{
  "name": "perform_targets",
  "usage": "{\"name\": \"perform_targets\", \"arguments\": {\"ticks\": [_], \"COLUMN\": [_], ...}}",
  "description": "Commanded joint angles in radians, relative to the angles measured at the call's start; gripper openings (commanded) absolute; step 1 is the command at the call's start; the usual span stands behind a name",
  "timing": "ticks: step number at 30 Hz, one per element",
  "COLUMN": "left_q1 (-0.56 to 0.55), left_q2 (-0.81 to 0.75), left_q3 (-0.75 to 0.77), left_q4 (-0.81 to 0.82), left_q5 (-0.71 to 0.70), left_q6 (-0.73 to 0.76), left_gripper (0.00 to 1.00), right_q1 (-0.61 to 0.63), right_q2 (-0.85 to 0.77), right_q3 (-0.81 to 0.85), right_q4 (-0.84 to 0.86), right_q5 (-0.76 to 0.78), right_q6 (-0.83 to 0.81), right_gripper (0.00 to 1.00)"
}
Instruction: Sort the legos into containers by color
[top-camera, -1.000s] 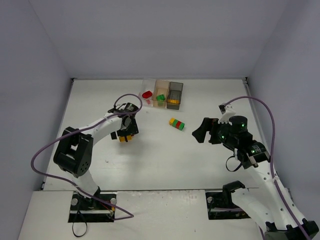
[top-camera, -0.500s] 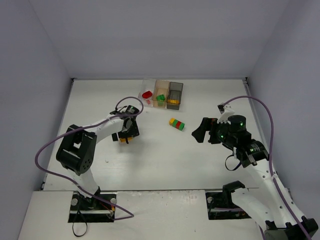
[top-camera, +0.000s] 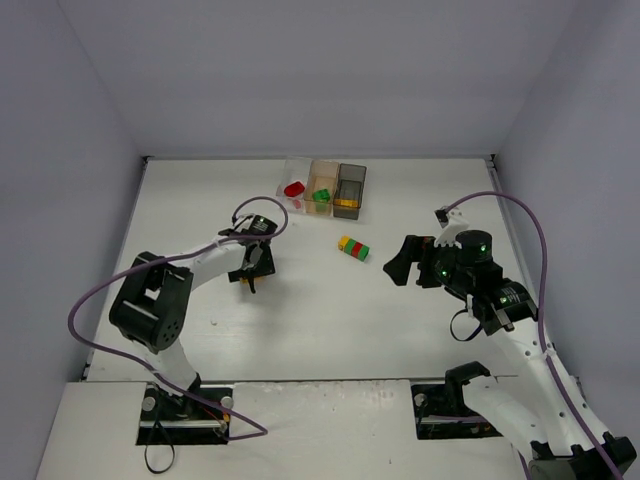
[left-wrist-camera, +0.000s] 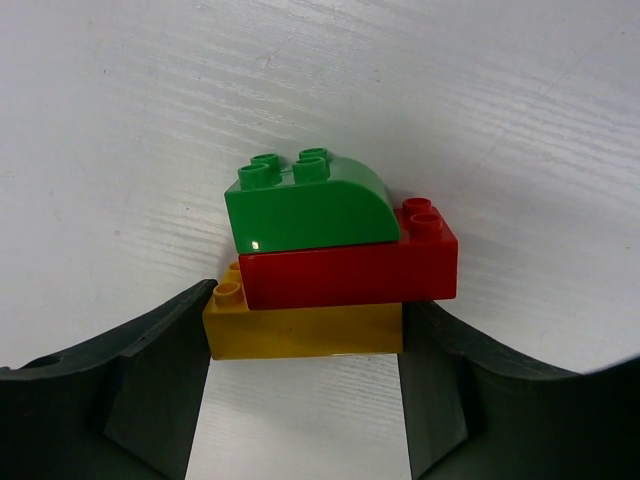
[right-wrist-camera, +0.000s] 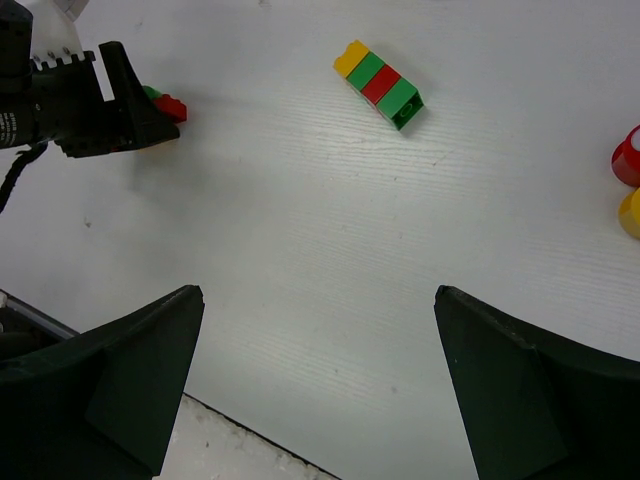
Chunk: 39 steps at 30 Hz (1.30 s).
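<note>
The robot's right gripper needs to move across onto the held stack's green brick next, because that brick sticks out free to the gripper's left in the top view.
A stack of a green, a red and a yellow lego lies between my left gripper's fingers. The left gripper is shut on the stack's yellow brick, low at the table, left of centre. From above the gripper hides the stack. A second stack of yellow, green and red legos lies on the table below the containers; it also shows in the right wrist view. My right gripper is open and empty, to the right of that stack. The clear, orange and dark grey containers stand in a row at the back.
A red lego lies in the clear box, a green one in the orange box, a yellow one in the grey box. Grey walls close the table at the back and on both sides.
My left gripper has sunk and tilted toward the table, and the yellow brick seen in it from above is now mostly hidden. The right arm has not moved.
</note>
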Motion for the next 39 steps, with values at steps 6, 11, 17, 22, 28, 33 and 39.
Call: {"name": "perform_targets", "arguments": {"ticks": [6, 11, 17, 22, 28, 33, 39], "left_q1": [-0.017, -0.088, -0.181, -0.232, -0.304, -0.361, -0.375], "left_q2": [-0.193, -0.39, -0.517, -0.585, -0.599, -0.59, -0.588], "left_q3": [-0.098, -0.194, -0.187, -0.187, -0.148, -0.122, -0.113], "left_q4": [0.202, 0.398, 0.436, 0.486, 0.459, 0.402, 0.42], "left_q5": [0.047, 0.155, 0.29, 0.377, 0.474, 0.494, 0.503], "left_q6": [0.189, 0.449, 0.632, 0.703, 0.832, 0.921, 0.953], "left_gripper": [0.36, 0.36, 0.36, 0.36, 0.36, 0.36, 0.36], "right_q1": [0.005, 0.007, 0.011, 0.039, 0.112, 0.162, 0.202], "right_q2": [0.019, 0.099, 0.227, 0.301, 0.369, 0.41, 0.441], "right_q3": [0.012, 0.09, 0.185, 0.269, 0.334, 0.355, 0.346], "right_q4": [0.085, 0.098, 0.115, 0.125, 0.159, 0.179, 0.185], "right_q5": [-0.079, -0.167, -0.302, -0.345, -0.348, -0.314, -0.274], "right_q6": [0.007, 0.03, 0.065, 0.084, 0.136, 0.171, 0.188], "right_gripper": [0.96, 0.93, 0.78, 0.78, 0.8, 0.74, 0.72]}}
